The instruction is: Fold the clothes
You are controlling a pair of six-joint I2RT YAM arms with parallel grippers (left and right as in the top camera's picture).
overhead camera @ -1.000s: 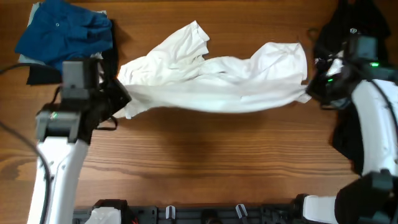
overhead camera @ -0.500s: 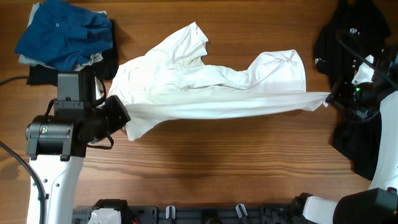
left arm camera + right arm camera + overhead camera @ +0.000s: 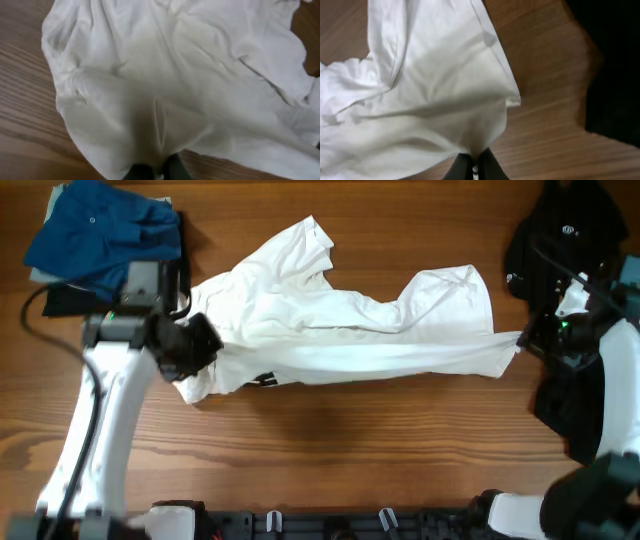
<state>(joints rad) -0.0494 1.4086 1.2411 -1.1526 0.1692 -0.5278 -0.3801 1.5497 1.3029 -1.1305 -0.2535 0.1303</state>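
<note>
My left gripper moves outward and down over the shirt's crumpled left end next and releases the held edge, since that cloth lies outward of the gripper and lower.
The large white T-shirt is stretched across the middle of the wooden table, crumpled, with a bit of black print showing near its lower left. My left gripper is shut on the shirt's left edge; the cloth fans out from its fingers. My right gripper is shut on the shirt's right corner; the cloth is pinched between its fingers. A blue shirt lies at the back left. Black garments lie at the back right.
A dark garment lies under the blue shirt beside my left arm. More black cloth lies by my right arm, seen too in the right wrist view. Bare wood runs along the front, with a black rail at the edge.
My left gripper has moved down and right, carrying the shirt's left edge inward. The right gripper pulled the right corner outward, then held. The shirt has sagged and black print now shows.
</note>
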